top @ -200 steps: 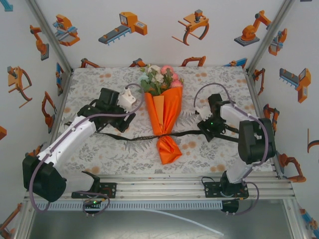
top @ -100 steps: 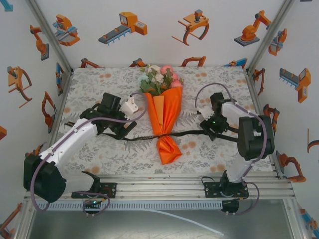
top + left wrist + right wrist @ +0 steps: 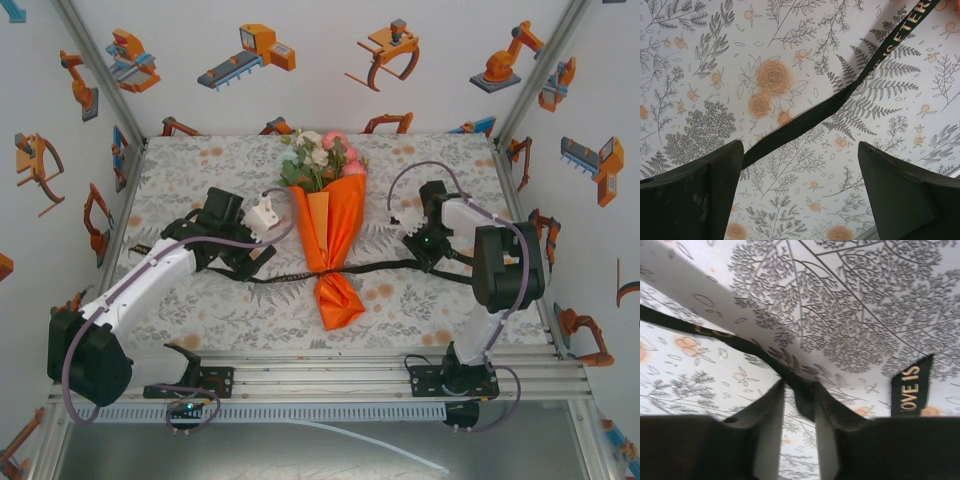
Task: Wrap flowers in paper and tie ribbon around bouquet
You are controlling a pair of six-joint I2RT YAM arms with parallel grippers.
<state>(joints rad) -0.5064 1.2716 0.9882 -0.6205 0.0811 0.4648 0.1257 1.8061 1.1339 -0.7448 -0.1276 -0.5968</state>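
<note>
My left gripper will lower next toward the ribbon stretch (image 3: 286, 277) (image 3: 890, 44) beside the cone's waist, because the ribbon slants past a finger's end instead of between the open fingers.
The bouquet lies mid-table, an orange paper (image 3: 330, 235) cone with the flowers (image 3: 318, 155) showing at its far end. A black ribbon (image 3: 375, 267) runs across the cone's narrow waist and out to both sides. My left gripper (image 3: 254, 262) hovers left of the cone with its jaws wide open (image 3: 800, 170). The ribbon (image 3: 810, 117) runs slantwise past its left fingertip (image 3: 732, 155), not between the jaws. My right gripper (image 3: 413, 252) is right of the cone, its jaws drawn narrow (image 3: 799, 390) with the ribbon (image 3: 740, 342) bunched between the tips.
Floral tablecloth (image 3: 200, 160) covers the table, with white printed walls on three sides. A loose ribbon end (image 3: 912, 387) with gold lettering lies right of my right gripper. The aluminium rail (image 3: 330, 372) runs along the near edge.
My right jaws have narrowed around the ribbon. The left jaws have spread wider and the left gripper has shifted slightly toward the near side. The bouquet has stayed put.
</note>
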